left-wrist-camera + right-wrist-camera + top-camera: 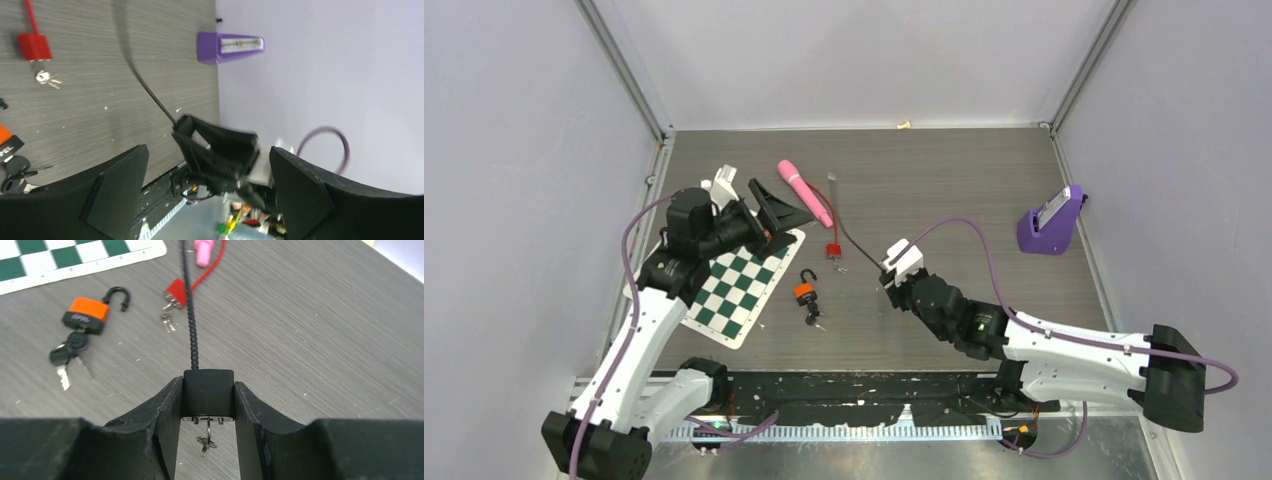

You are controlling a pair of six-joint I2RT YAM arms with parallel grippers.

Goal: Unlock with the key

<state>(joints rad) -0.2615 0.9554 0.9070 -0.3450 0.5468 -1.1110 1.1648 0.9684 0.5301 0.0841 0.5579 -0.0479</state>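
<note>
The right gripper moves down to the bare tabletop [873,277] beside the red lock next and releases the black cable lock there, since the cable's far end stands free.
My right gripper [207,385] is shut on the body of a black cable lock [207,392]. A key [206,429] sticks out of the lock's underside with its ring dangling above the table. The lock's black cable [189,300] runs away from me. In the top view the right gripper [891,272] sits mid-table. My left gripper [769,215] hovers over the chessboard mat [739,285], open and holding nothing. Between its spread fingers [120,180] the left wrist view shows the right arm's gripper [220,155] at a distance.
An orange padlock [805,290] with its shackle swung open lies beside the mat, its keys [814,318] attached. A red lock [833,250] with keys and a pink object [804,190] lie further back. A purple stand [1052,225] is at the right.
</note>
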